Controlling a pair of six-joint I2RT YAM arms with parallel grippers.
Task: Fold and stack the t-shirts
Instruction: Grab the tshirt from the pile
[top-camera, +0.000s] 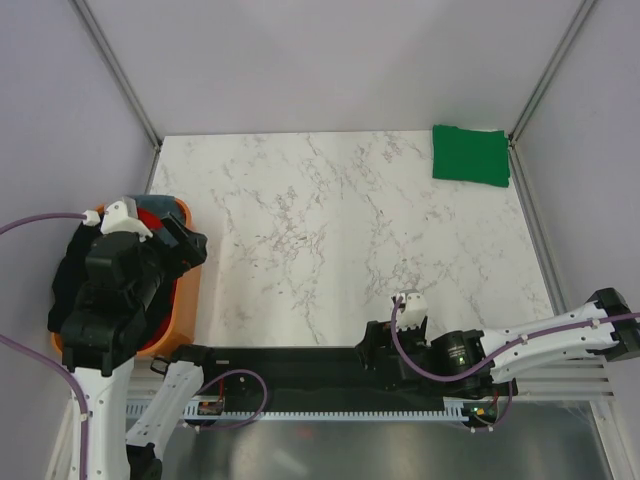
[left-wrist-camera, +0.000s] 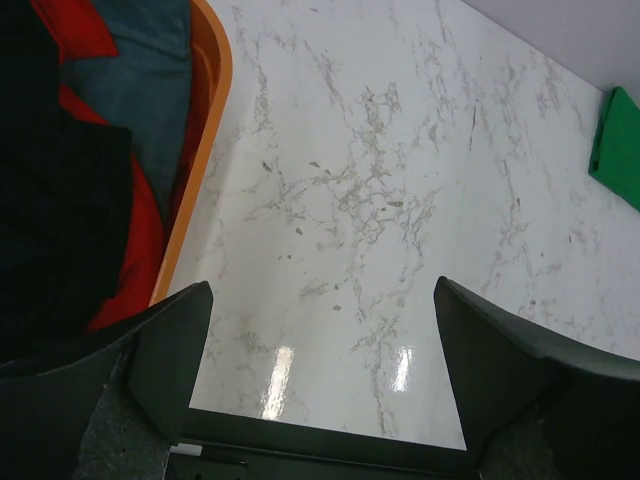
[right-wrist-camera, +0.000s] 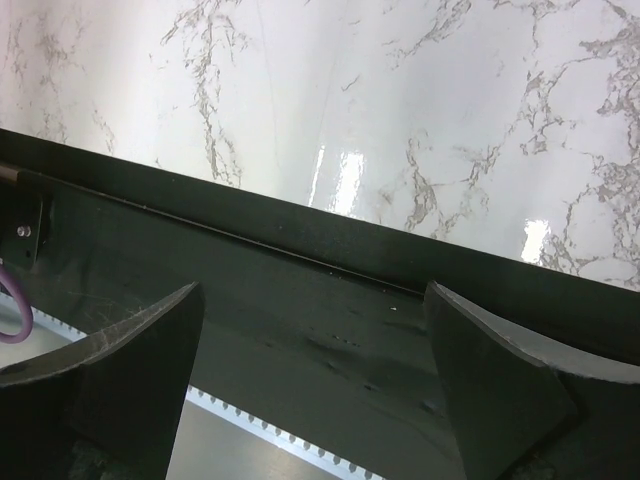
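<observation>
I will move my left gripper to the left in the top view, then lower it into the tub to the black t-shirt's edge, because the black t-shirt lies over the red one.
A bright green t-shirt lies folded flat at the far right corner of the table; its edge shows in the left wrist view. The black t-shirt, the red t-shirt and the grey t-shirt lie bunched in the orange tub. The black one hangs over the tub's left rim. My left gripper is open and empty, at the tub's right rim. My right gripper is open and empty, low over the table's near edge.
The orange tub stands at the table's left edge. A black strip and a cable rail run along the near edge under the right gripper. Grey walls with metal posts close in the marble table on three sides.
</observation>
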